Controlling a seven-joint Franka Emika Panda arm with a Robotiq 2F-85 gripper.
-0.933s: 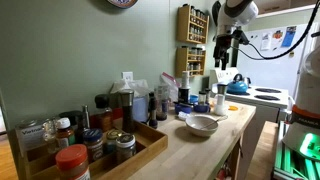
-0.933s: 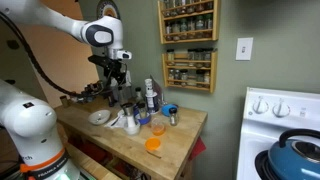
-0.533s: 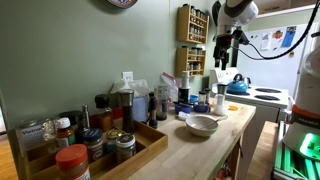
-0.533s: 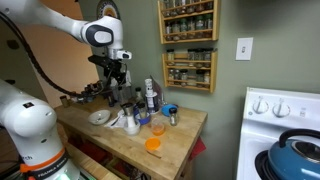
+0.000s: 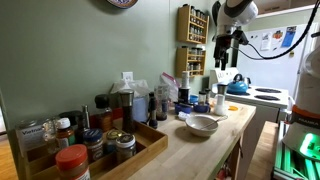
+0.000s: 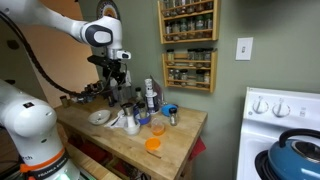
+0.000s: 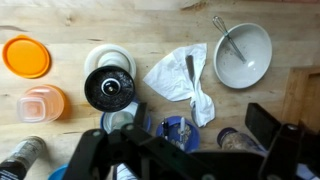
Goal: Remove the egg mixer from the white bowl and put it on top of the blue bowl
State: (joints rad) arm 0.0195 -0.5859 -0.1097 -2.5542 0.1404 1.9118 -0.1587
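The handle (image 7: 229, 38) is slanting inside the white bowl. My gripper will next move over the bowl, turn so its fingers are on both sides of the handle, and go down.
In the wrist view the white bowl (image 7: 243, 56) lies at the top right with the egg mixer (image 7: 231, 43) resting inside it, its wire head sticking out over the rim. The small blue bowl (image 7: 180, 132) sits low in the middle, between my gripper's fingers (image 7: 180, 150), with small things inside. My gripper is open and empty, high above the counter. Both exterior views show it (image 5: 224, 55) (image 6: 117, 78) well above the white bowl (image 5: 203, 124) (image 6: 99, 117). The blue bowl also shows in an exterior view (image 6: 170, 110).
A crumpled white cloth (image 7: 186, 80) lies between the two bowls. An orange lid (image 7: 25, 57), an orange cup (image 7: 40, 102) and a black-lidded jar (image 7: 108, 88) stand at the left. A blue kettle (image 5: 237, 85) sits on the stove. A wooden tray of jars (image 5: 95, 150) is on the counter.
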